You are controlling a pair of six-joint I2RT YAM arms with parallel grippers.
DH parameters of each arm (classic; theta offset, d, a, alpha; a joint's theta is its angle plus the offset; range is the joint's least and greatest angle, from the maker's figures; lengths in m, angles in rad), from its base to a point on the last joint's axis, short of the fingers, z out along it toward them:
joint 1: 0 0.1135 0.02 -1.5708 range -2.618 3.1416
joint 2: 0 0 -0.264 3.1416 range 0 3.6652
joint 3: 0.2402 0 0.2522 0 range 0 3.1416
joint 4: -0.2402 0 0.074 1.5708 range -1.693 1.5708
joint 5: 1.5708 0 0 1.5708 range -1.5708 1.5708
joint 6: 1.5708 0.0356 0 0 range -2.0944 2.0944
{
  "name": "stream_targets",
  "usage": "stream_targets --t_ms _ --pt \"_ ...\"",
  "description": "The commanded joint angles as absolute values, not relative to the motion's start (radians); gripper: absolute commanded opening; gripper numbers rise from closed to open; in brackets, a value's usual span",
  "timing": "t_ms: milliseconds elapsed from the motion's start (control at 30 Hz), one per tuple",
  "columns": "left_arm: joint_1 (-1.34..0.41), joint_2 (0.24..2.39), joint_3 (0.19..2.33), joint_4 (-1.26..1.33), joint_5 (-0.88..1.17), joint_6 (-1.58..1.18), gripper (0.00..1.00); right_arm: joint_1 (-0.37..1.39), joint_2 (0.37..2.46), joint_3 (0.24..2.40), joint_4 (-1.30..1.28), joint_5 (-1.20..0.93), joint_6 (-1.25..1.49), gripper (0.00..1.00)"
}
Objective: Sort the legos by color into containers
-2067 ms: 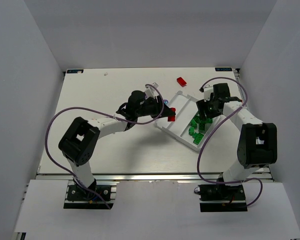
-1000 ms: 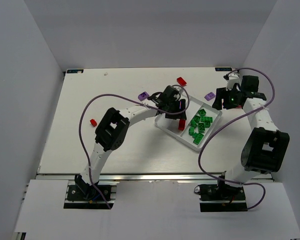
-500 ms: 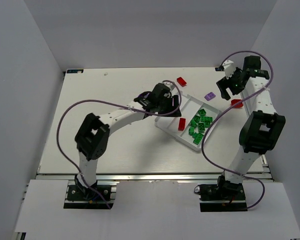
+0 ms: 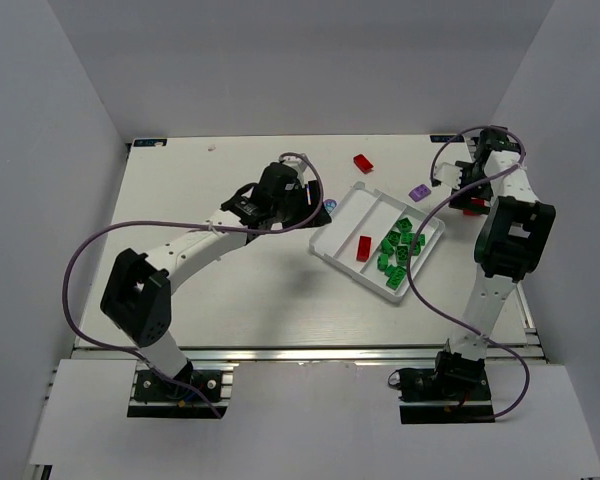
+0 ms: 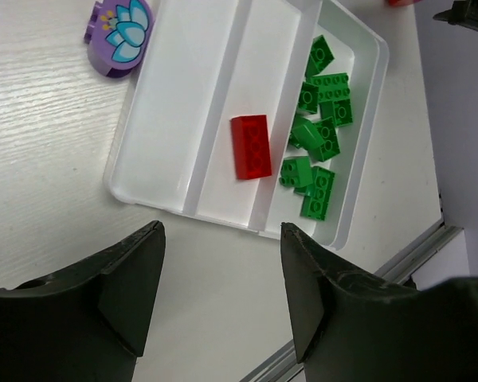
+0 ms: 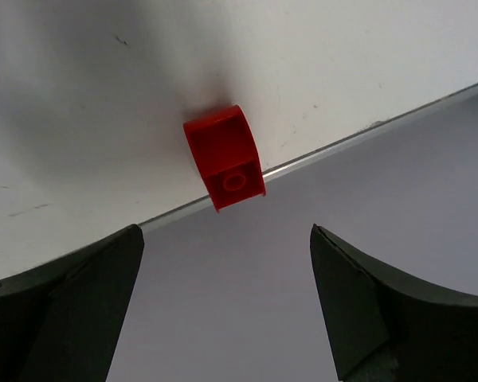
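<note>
Next, the right gripper lowers its open fingers around the long sides of the red brick (image 6: 225,157) below at the table's edge, since those sides already sit between them.
The white three-compartment tray (image 4: 344,226) lies right of centre. One red brick (image 4: 363,248) lies in its middle compartment, several green bricks (image 4: 400,252) in the right one, and the left one holds nothing. My left gripper (image 4: 313,212) is open and empty, just left of the tray. The left wrist view shows the tray (image 5: 183,103), the red brick (image 5: 251,146) and the green bricks (image 5: 320,135) beyond the open gripper (image 5: 223,267). My right gripper (image 4: 463,195) is open above a red brick (image 6: 225,157) at the table's right edge.
A red brick (image 4: 363,163) lies beyond the tray and a purple brick (image 4: 418,192) lies off its far right corner. A round purple piece with a flower print (image 5: 119,36) sits by the tray's left corner. The table's right edge (image 6: 319,147) runs under the red brick.
My left gripper has drawn back left from the tray, leaving the red brick in the middle compartment. My right arm has swung to the table's right edge, over the red brick there.
</note>
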State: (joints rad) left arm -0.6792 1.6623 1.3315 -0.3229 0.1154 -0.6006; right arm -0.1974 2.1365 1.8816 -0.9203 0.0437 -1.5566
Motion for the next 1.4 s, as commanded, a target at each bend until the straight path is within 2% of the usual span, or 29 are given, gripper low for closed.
stream_targets --t_ms 0,400,633,833,933,967,1000,1200,1267,1300,1367 --pt "-0.68 1.603 1.298 -0.337 0.097 -0.627 0.7 -0.209 2.161 1.922 -0.904 0.116 -1.727 0.89" --pt "-0.68 1.556 1.212 -0.321 0.084 -0.67 0.7 -0.218 2.252 1.933 -0.851 0.11 -1.802 0.89" --pt "-0.673 1.514 1.2 -0.35 0.038 -0.667 0.7 -0.219 2.293 1.954 -0.887 0.092 -1.815 0.83" --pt "-0.655 1.437 1.134 -0.354 -0.006 -0.68 0.7 -0.218 2.292 1.956 -0.928 0.071 -1.802 0.66" --pt "-0.647 1.399 1.127 -0.409 -0.076 -0.68 0.71 -0.218 2.272 1.962 -0.934 0.042 -1.786 0.36" --pt "-0.646 1.381 1.126 -0.422 -0.096 -0.68 0.71 -0.219 2.266 1.963 -0.934 0.032 -1.766 0.21" --pt "-0.641 1.368 1.123 -0.434 -0.115 -0.684 0.73 -0.218 2.255 1.963 -0.934 0.023 -1.755 0.18" --pt "-0.6 1.263 1.06 -0.497 -0.236 -0.736 0.82 -0.218 2.134 1.968 -0.946 -0.147 -1.553 0.12" --pt "-0.577 1.235 1.023 -0.506 -0.25 -0.758 0.89 -0.215 2.106 1.976 -0.977 -0.247 -1.485 0.1" --pt "-0.569 1.224 1.011 -0.512 -0.253 -0.764 0.98 -0.213 2.079 1.976 -1.018 -0.283 -1.412 0.1" --pt "-0.554 1.198 0.99 -0.526 -0.261 -0.773 0.98 -0.201 2.048 1.965 -1.049 -0.4 -1.34 0.09"
